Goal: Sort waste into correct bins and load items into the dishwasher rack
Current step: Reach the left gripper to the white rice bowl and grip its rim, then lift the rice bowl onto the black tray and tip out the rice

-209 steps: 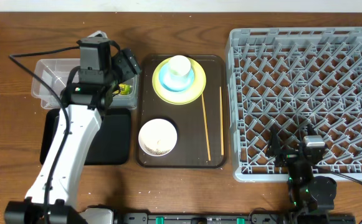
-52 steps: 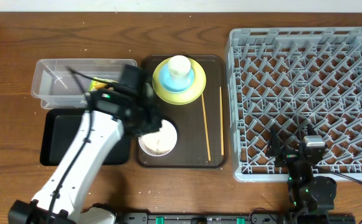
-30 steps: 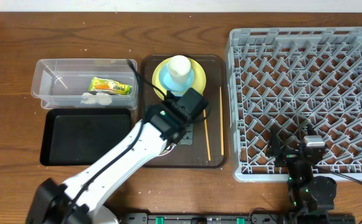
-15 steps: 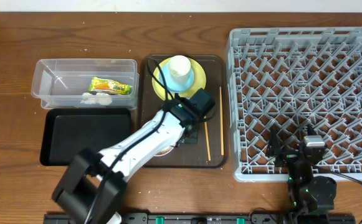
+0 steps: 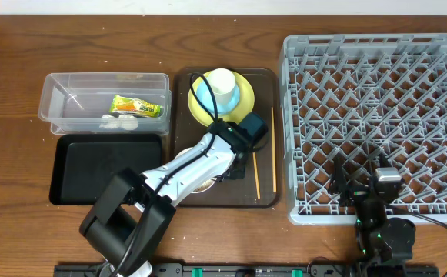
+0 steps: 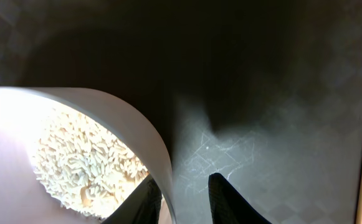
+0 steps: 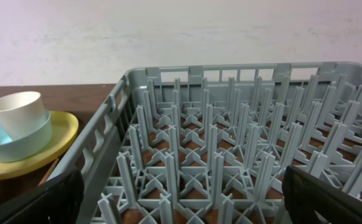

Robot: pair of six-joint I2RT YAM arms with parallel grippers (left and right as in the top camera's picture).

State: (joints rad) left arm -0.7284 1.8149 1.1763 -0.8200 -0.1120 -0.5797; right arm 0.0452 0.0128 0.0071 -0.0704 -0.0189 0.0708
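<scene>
My left gripper eases slightly toward the rice (image 6: 81,162) next and closes on the white bowl's rim (image 6: 167,194), since the outer finger stands a gap off the bowl's side.
My left gripper (image 6: 181,186) is low over the brown serving tray, its jaws open astride the right rim of the white bowl (image 6: 124,112). One finger (image 6: 144,194) is inside by the rice (image 6: 81,162); the other (image 6: 221,193) stands outside, a gap away from the wall. Overhead, the left arm (image 5: 208,158) covers most of that bowl. The yellow plate (image 5: 242,108), light-blue bowl (image 5: 202,96) and white cup (image 5: 221,83) are stacked at the tray's far end. Two chopsticks (image 5: 273,146) lie along its right side. My right gripper (image 7: 187,199) rests open at the dishwasher rack's (image 5: 377,115) near edge.
The clear tub (image 5: 69,96) at the left holds the green-and-yellow wrapper (image 5: 137,106) and the white tissue (image 5: 119,121). In front of it lies the black tray (image 5: 92,169). The brown serving tray (image 5: 265,192) sits between these bins and the rack.
The left arm has swung from the clear tub across to the white bowl and settled over its right rim. The wrapper and tissue now lie in the tub. The right arm has not moved.
</scene>
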